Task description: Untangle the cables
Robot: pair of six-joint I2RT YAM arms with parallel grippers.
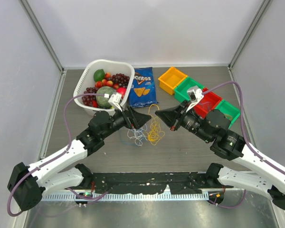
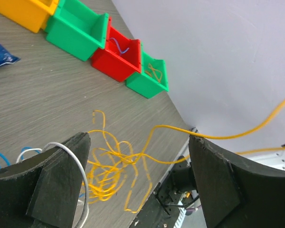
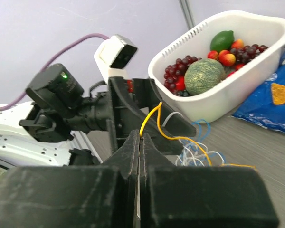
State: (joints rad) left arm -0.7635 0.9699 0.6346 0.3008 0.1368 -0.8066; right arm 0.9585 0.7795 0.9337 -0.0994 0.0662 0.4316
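Note:
The white cable point(image 2: 80, 173) already hangs over one finger of my left gripper, so I will next move that gripper to the left in the top view and close it on the cable.
The yellow cable point(image 1: 155, 130) lies in a loose tangle on the table between my grippers, with the white and blue cables point(image 1: 137, 136) just to its left. My right gripper point(image 3: 140, 135) is shut on one strand of the yellow cable point(image 3: 154, 118), which runs down to the tangle. My left gripper point(image 2: 140, 161) is open above the yellow tangle point(image 2: 107, 166). A white cable point(image 2: 80, 173) drapes over its left finger point(image 2: 57, 180), and the slack yellow strand crosses above its right finger point(image 2: 228, 185). In the top view the two grippers, left point(image 1: 141, 118) and right point(image 1: 164, 116), face each other closely.
A white basket point(image 1: 104, 61) of fruit stands at the back left, with a blue chip bag point(image 1: 143, 86) beside it. A row of yellow point(image 1: 172, 79), green point(image 1: 187, 88), red point(image 1: 210, 102) and green point(image 1: 228, 110) bins stands at the back right. The red bin holds a blue cable point(image 2: 119, 47), the end green bin an orange one point(image 2: 154, 71).

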